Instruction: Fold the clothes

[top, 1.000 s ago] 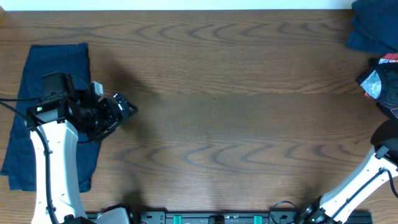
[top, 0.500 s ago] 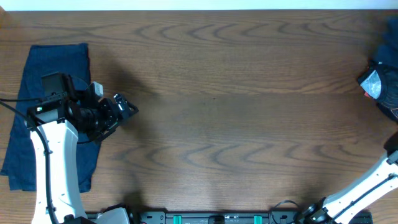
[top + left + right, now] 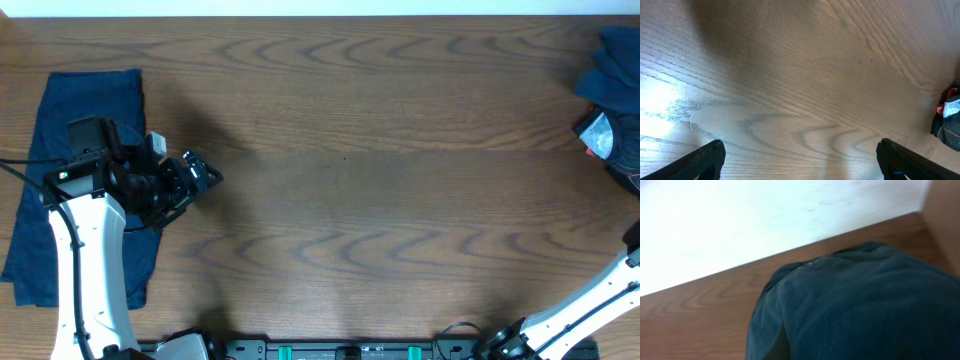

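My right gripper swings the navy cloth to the left in the overhead view next, since clear tabletop lies there. It then lowers the cloth and releases it.
A folded dark navy garment (image 3: 95, 100) lies flat at the table's left edge, partly under my left arm. My left gripper (image 3: 203, 172) hovers just to the right of it, open and empty; the left wrist view shows both fingertips (image 3: 800, 160) wide apart over bare wood. A bunched navy garment is held up in my right gripper at the far right corner and fills much of the right wrist view (image 3: 865, 305). My right gripper (image 3: 600, 125) is holding this garment up at the frame's edge. Its fingers are hidden by cloth.
The brown wooden table (image 3: 350, 200) spans the view. A white wall edge (image 3: 740, 225) runs along the back of the table. A clothes heap also shows at the right edge of the left wrist view (image 3: 950, 117).
The bunched navy garment at the far right shifted: it slid partly out of view to the right, then came back partly into view. The left arm and folded garment have not moved.
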### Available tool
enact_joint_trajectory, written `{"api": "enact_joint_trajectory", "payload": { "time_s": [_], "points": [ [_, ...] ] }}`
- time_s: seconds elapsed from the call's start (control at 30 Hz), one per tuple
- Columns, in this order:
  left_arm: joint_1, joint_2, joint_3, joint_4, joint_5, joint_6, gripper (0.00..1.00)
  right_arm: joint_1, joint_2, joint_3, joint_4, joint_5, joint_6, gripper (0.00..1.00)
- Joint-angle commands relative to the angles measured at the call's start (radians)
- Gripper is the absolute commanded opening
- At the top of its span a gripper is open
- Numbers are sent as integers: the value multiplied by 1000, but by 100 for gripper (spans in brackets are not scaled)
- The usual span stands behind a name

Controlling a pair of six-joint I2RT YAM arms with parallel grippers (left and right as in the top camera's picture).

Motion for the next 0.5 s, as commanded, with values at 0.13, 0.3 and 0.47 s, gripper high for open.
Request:
{"api": "enact_joint_trajectory", "payload": {
  "time_s": [0.13, 0.3, 0.47],
  "points": [
    [-3, 6, 21, 1, 15, -9, 98, 118, -21, 3, -44, -306, -21, 1],
    [-3, 6, 21, 2, 14, -9, 98, 275, -21, 3, -82, -400, -23, 1],
    [-3, 6, 21, 1, 14, -9, 98, 460, -20, -4, -125, -285, 23, 1]
  ]
}}
